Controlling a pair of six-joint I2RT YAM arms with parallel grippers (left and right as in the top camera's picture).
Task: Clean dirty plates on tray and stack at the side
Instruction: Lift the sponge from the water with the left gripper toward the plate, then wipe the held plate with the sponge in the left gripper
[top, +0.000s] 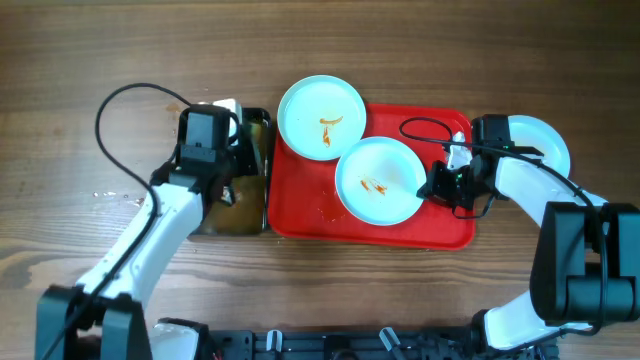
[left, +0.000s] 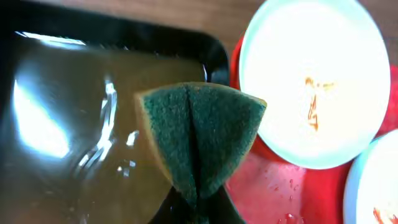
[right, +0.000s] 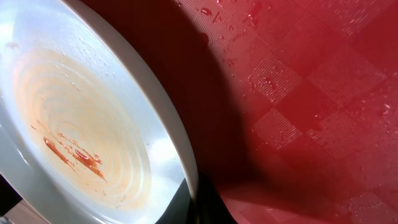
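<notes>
My left gripper will next wipe across the middle plate, since that plate is smeared, and then go down to the basin's murky water (left: 127, 168) to release the sponge (left: 199, 137).
The red tray (top: 300, 210) lies mid-table. One smeared plate (top: 320, 118) sits at its far left corner, overhanging the edge; it also shows in the left wrist view (left: 317, 81). A second smeared plate (top: 380, 180) is on the tray's middle. My right gripper (top: 432, 187) is shut on its right rim (right: 93, 124), with its fingers (right: 199, 208) pinching the edge; that side looks lifted and casts a shadow on the tray (right: 298, 93). A third plate (top: 540, 140) lies on the table right of the tray, partly under my right arm. My left gripper (top: 232, 182) is shut on a green sponge (left: 199, 137) above the basin.
A black basin (top: 255, 118) of murky water stands against the tray's left side, seen also in the left wrist view (left: 124, 34). Water drops lie on the tray (left: 267, 180). A black cable (top: 420, 125) loops over the tray's far right corner.
</notes>
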